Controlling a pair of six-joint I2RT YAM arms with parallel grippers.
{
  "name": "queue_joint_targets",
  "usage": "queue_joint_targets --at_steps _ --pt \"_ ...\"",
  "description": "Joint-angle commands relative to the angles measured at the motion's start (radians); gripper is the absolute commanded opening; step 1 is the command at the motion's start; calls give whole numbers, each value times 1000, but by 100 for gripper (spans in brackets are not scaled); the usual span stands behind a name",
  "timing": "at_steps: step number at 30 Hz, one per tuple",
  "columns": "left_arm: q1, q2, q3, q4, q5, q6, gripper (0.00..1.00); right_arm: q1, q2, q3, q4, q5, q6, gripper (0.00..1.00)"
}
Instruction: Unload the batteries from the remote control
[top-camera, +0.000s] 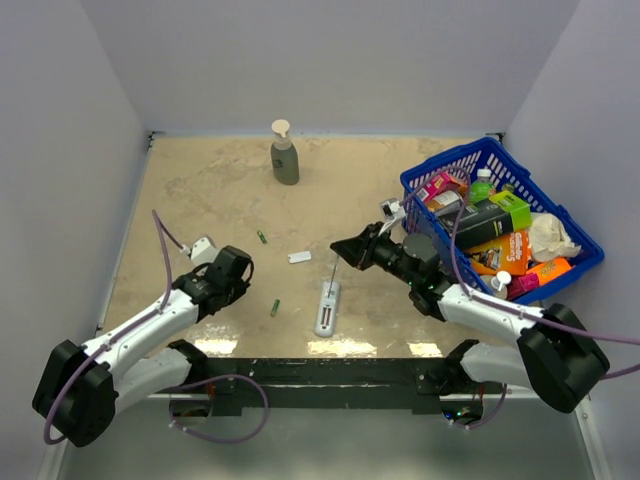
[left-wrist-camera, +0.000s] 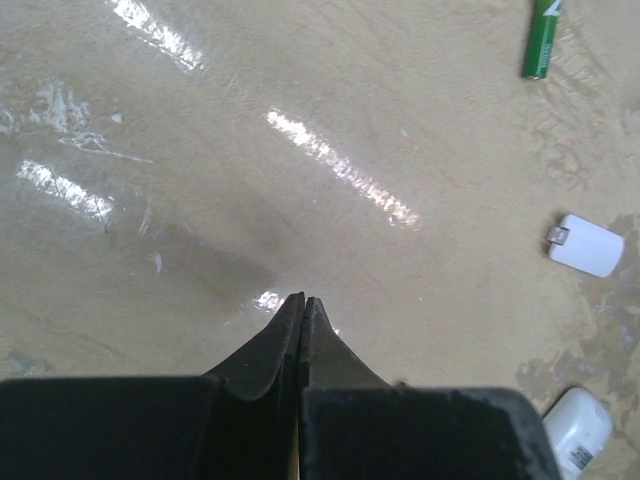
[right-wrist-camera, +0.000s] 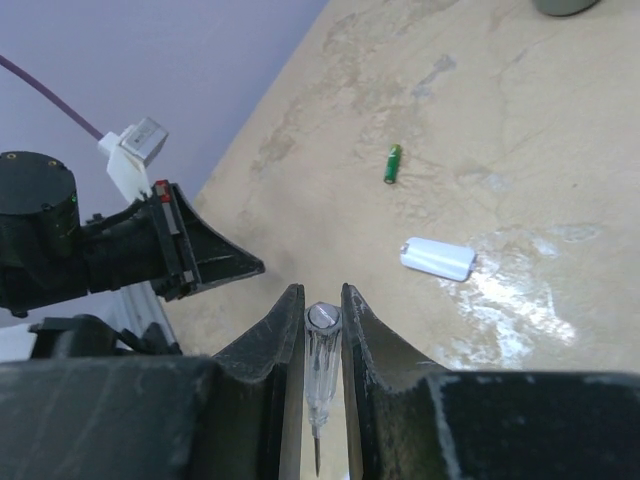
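The robot's right gripper should turn downward next and lower the screwdriver to the table beside the remote, on the basket side, because both batteries are already outside the remote.
The grey-white remote control (top-camera: 327, 308) lies on the table in front of the arms, with its recess facing up. One green battery (top-camera: 274, 308) lies left of it and a second battery (top-camera: 262, 237) lies farther back; the latter shows in both wrist views (left-wrist-camera: 543, 38) (right-wrist-camera: 393, 164). My right gripper (top-camera: 340, 249) (right-wrist-camera: 320, 292) hovers just behind the remote. It is shut on a small clear-handled screwdriver (right-wrist-camera: 322, 350) whose thin shaft (top-camera: 332, 270) hangs towards the remote. My left gripper (top-camera: 238, 268) (left-wrist-camera: 302, 300) is shut and empty, left of the remote, low over bare table.
The small white cover piece (top-camera: 299, 257) (left-wrist-camera: 586, 245) (right-wrist-camera: 437, 258) lies between the far battery and the remote. A soap bottle (top-camera: 285, 153) stands at the back. A blue basket (top-camera: 420, 180) of packages sits at the right. Walls enclose the table.
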Motion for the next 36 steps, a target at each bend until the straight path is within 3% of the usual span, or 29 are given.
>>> queue_joint_targets --at_steps 1,10,18,23,24,28,31,36 --pt "5 33 -25 13 -9 -20 0 1 -73 102 -321 95 -158 0" --pt "5 76 -30 113 95 72 0 1 13 337 -792 92 -254 1" --pt "5 86 -10 254 243 311 0 -1 191 423 -946 230 -306 9" --pt "7 44 15 254 258 388 18 -1 315 504 -986 310 -343 16" --pt "5 21 15 254 260 411 30 -2 338 515 -995 328 -345 17" --pt "5 -59 13 257 295 449 48 -2 410 559 -993 340 -349 27" --pt "4 -130 1 265 336 464 75 -2 441 572 -980 348 -346 32" --pt "4 -199 7 277 399 464 84 1 461 616 -1018 343 -360 34"
